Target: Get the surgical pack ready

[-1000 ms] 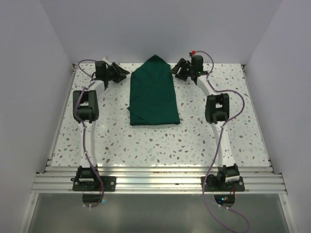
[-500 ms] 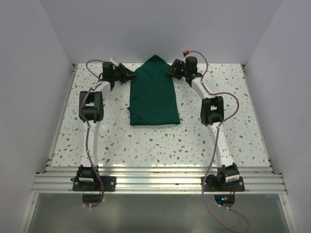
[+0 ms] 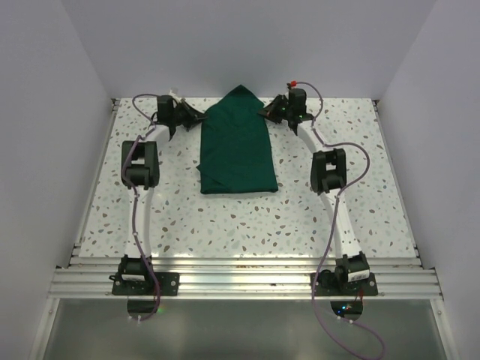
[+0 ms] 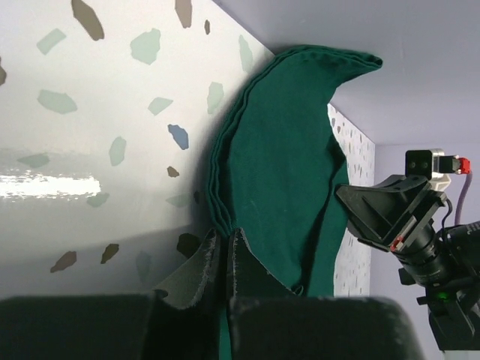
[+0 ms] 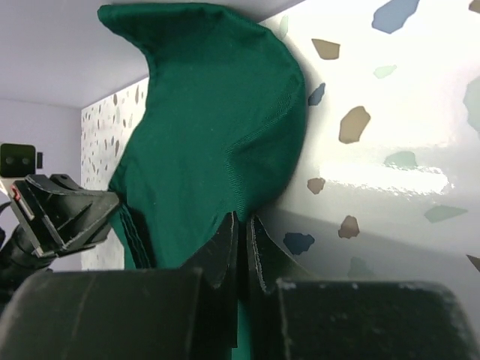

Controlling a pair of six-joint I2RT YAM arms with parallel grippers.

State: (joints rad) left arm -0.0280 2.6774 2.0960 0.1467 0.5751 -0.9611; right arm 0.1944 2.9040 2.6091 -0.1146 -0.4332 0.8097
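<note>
I will next lift the drape's fold with my right gripper, carry it back and let it go over the drape's near part, because that part lies back from the gripper.
The surgical pack (image 3: pixel 237 150) is a dark green cloth drape, folded into a long stack at the middle back of the speckled table, its far end bunched to a point against the back wall. My left gripper (image 3: pixel 201 118) is at the drape's left edge near the far end. In the left wrist view that gripper (image 4: pixel 223 234) is shut, with the layered edge of the drape (image 4: pixel 285 150) running in between its fingers. My right gripper (image 3: pixel 264 111) is at the right edge opposite; close up, the right gripper (image 5: pixel 241 217) is shut on a fold of the drape (image 5: pixel 210 120).
White walls close in the table (image 3: pixel 337 217) at the back and on both sides. An aluminium rail (image 3: pixel 240 281) with the arm bases runs along the near edge. Each wrist view shows the other gripper across the drape: the right one (image 4: pixel 390 214) and the left one (image 5: pixel 71 214).
Both grippers have moved inward to the drape's far edges and gone from open to shut on the cloth. The drape itself has not shifted.
</note>
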